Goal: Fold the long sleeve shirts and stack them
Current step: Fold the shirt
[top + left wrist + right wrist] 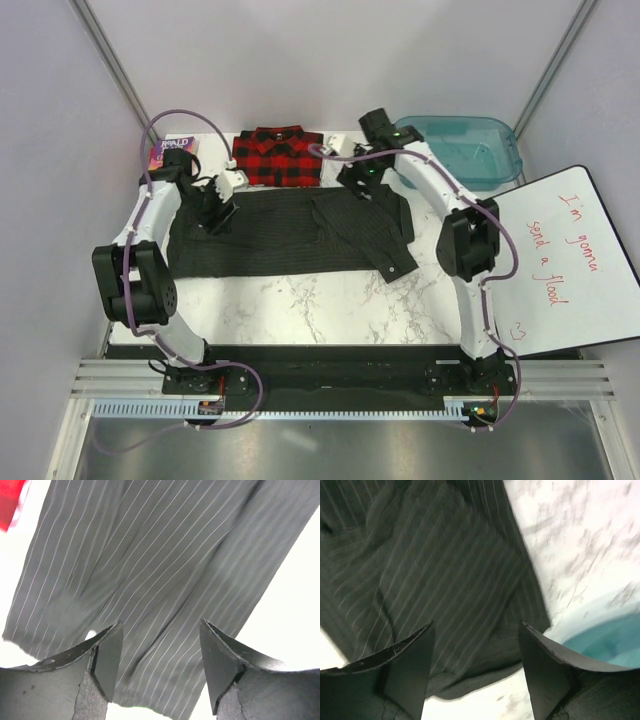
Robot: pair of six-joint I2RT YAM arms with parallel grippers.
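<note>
My right gripper will next move back and down, toward my base, onto the folded sleeve's cuff (404, 270) below it, because that cuff sticks out past the near edge of the shirt's body.
A dark charcoal pinstriped shirt (270, 232) lies spread across the marble table (320, 310), one sleeve (375, 240) folded over at its right end. A folded red-and-black plaid shirt (277, 157) rests behind it at the table's back edge. Over the charcoal shirt's left end hovers my left gripper (212, 212), open with nothing between its fingers; its wrist view shows pinstriped cloth (150, 570) below the gripper (161, 645). My right gripper (368, 185) is over the shirt's back right corner, also open and empty, with dark cloth (445, 590) under the gripper (476, 650).
A teal plastic bin (470, 150) stands at the back right, just behind the right arm. A colourful paperback book (172, 152) lies at the back left corner. A whiteboard with red writing (570, 260) leans at the right of the table.
</note>
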